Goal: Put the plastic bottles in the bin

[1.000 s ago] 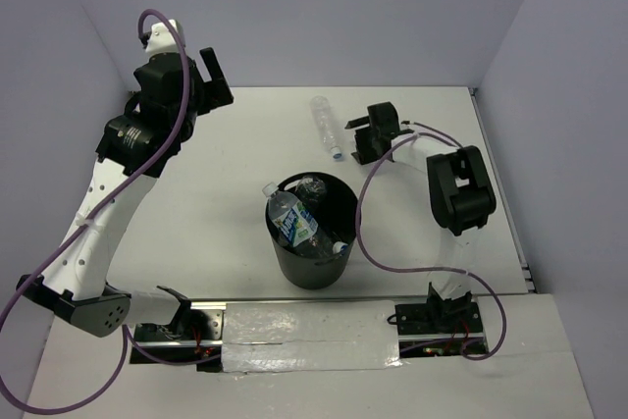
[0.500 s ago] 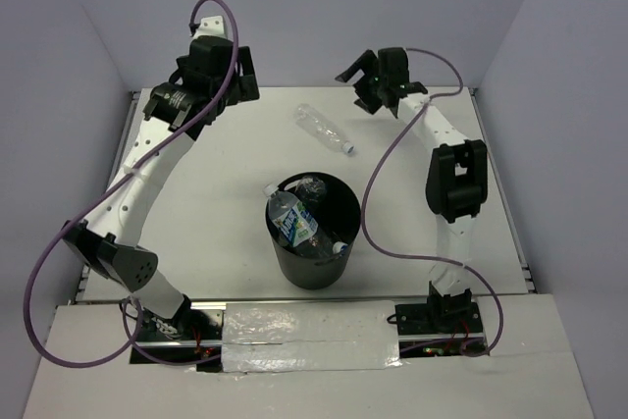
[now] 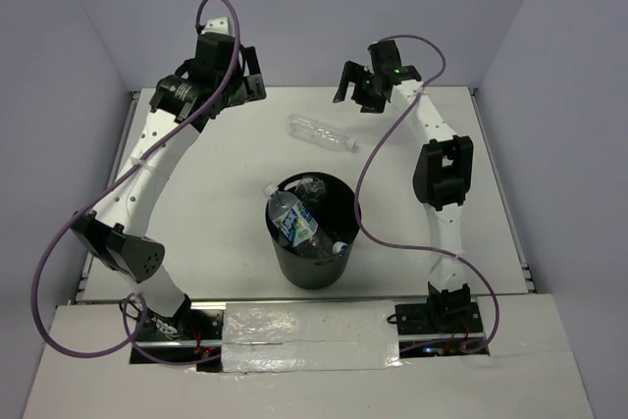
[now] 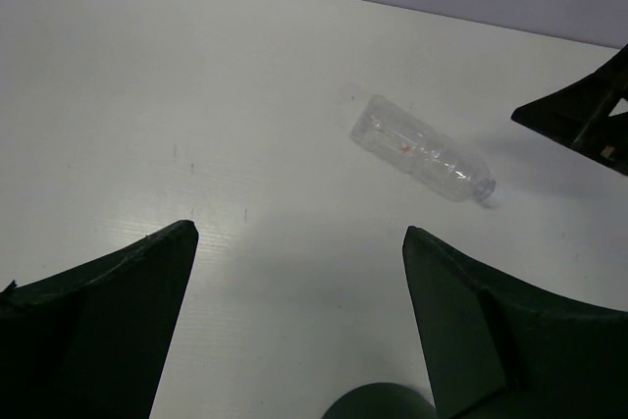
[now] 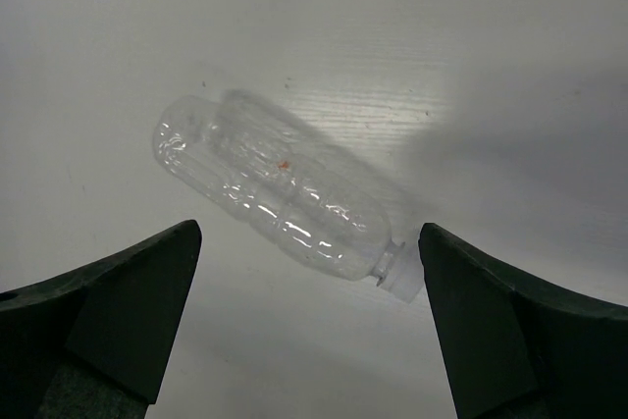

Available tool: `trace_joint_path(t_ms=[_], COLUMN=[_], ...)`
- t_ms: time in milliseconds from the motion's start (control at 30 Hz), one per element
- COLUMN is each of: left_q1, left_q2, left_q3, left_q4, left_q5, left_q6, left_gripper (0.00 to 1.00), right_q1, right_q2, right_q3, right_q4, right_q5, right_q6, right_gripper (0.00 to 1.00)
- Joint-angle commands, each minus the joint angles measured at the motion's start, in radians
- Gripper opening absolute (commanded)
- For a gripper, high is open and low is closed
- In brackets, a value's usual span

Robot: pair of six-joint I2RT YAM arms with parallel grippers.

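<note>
The right gripper should go down at a flatter tilt around the part of the clear bottle by the cap (image 3: 340, 139) (image 5: 355, 240) and close there, because the bottle's end with the cap faces this arm.
A clear plastic bottle (image 3: 322, 132) with a pale cap lies on its side on the white table behind the bin; it also shows in the left wrist view (image 4: 422, 148) and the right wrist view (image 5: 280, 186). The black bin (image 3: 312, 231) stands mid-table and holds several bottles, one with a blue-and-white label (image 3: 293, 225). My left gripper (image 3: 245, 74) is open and empty at the back left, well apart from the loose bottle. My right gripper (image 3: 355, 90) is open and empty, raised above and to the right of the bottle.
Purple walls close the table at the back and sides. Purple cables loop off both arms. The arm bases (image 3: 294, 326) sit on a taped rail at the near edge. The right gripper's finger (image 4: 589, 110) shows at the right edge of the left wrist view.
The loose bottle has rolled left and turned flatter across the table. My right gripper rose and pulled back from it. My left arm lowered and shifted slightly right.
</note>
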Motion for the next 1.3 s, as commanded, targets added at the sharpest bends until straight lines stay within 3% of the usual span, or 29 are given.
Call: trace_joint_path(t_ms=[0,267,367,500,567,700,900,1267], left_q1=[0.005,0.005,0.005,0.005,0.006,0.006,0.006,0.006], left_q2=[0.062,0.111,0.105,0.097,0.096,0.100,0.115,0.112], left_q3=[0.087,0.097,0.095,0.089,0.088,0.082,0.100,0.103], left_q4=[-0.052,-0.096,-0.098,-0.096,-0.096,-0.092,-0.099,-0.105], left_q5=[0.065,0.132,0.135,0.128,0.132,0.134,0.125,0.083], left_q6=[-0.064,-0.047,-0.034,-0.034,-0.037,-0.044,-0.041,-0.021], left_gripper=[0.99,0.99,0.99,0.99,0.99,0.99,0.99,0.99], right_q1=[0.006,0.005,-0.006,-0.033,-0.041,-0.030,-0.011,0.034], right_q2=[-0.086,-0.248,-0.339,-0.475,-0.490,-0.453,-0.378,-0.197], right_q3=[-0.008,-0.178,-0.379,-0.687,-0.790,-0.815,-0.834,-0.688], right_q4=[-0.063,-0.058,0.012,0.356,0.448,0.513,0.528,0.474], right_q5=[0.024,0.152,0.219,0.089,0.002,-0.051,-0.052,-0.049], right_q6=[-0.065,0.088,0.287,0.673,0.800,1.013,1.148,1.214], right_gripper=[1.00,1.00,1.00,1.00,1.00,1.00,1.00,1.00])
